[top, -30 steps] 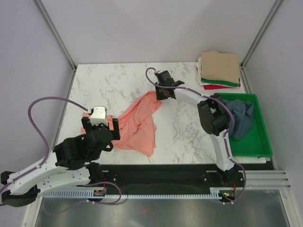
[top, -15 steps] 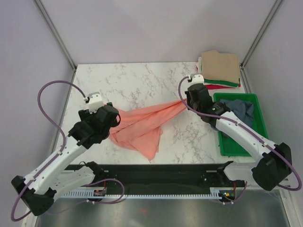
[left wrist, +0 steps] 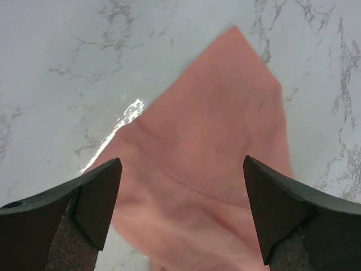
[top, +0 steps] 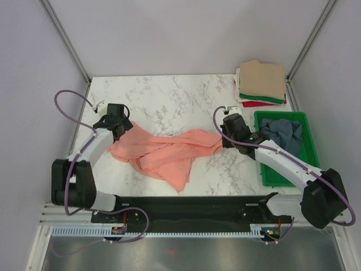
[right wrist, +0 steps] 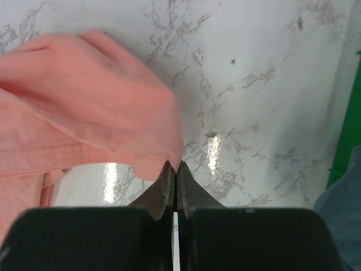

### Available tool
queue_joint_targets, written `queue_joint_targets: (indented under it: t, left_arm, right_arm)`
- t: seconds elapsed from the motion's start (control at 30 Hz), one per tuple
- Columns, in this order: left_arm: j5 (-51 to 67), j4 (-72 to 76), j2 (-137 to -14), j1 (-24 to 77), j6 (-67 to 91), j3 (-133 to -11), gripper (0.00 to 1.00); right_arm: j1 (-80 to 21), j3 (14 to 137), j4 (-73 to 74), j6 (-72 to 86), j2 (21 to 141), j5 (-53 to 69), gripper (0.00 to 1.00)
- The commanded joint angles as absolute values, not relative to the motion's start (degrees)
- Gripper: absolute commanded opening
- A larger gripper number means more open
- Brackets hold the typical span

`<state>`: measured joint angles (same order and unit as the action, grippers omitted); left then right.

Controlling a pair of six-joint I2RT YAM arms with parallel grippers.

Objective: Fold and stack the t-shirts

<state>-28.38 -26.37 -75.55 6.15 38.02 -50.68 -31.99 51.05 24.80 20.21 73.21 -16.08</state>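
Note:
My left gripper should next reach outward and go down onto the pink t-shirt's far corner (left wrist: 240,46) and close there. My right gripper is already pinching the other end of the shirt.
A salmon-pink t-shirt (top: 169,152) lies crumpled and stretched across the middle of the table. My left gripper (top: 119,127) hovers open over its far-left corner; in the left wrist view the gripper (left wrist: 183,195) has the pink cloth (left wrist: 214,141) below it and nothing between the fingers. My right gripper (top: 225,139) is shut on the shirt's right end; in the right wrist view the gripper (right wrist: 175,167) pinches the hem of the pink cloth (right wrist: 84,96). A folded stack with a tan shirt (top: 261,79) on top sits at the back right.
A green plastic tray (top: 313,175) stands at the right edge with a slate blue-grey shirt (top: 282,132) bunched in it. It also shows at the right of the right wrist view (right wrist: 354,113). Green, white and red edges show under the tan shirt.
The left arm swung out to the far left and its gripper now stands open over the shirt's corner. The right gripper moved nearer and higher. The shirt went from bunched to drawn out to the right.

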Motion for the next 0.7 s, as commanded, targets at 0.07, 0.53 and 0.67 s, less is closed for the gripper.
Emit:
queue_joint_targets:
  t: [0.07,0.53,0.67]
  left_arm:
    - [-24.25,-12.30,-91.03,4.40,31.73,-60.36,0.97]
    - [-13.36,-14.67,-108.28,-2.64,34.54,-71.54,0.95]
    - [-10.64,-16.87,-110.65,-2.72,35.33,-73.38,0.92]
  right_arm:
    - [-31.82,46.59,19.26,23.99,69.79,-8.44,0.00]
    - [-31.90,43.50,17.58,23.64,69.87,-5.01,0.00]
    - [-31.99,43.51,17.32,23.20,70.57,-5.45,0.00]
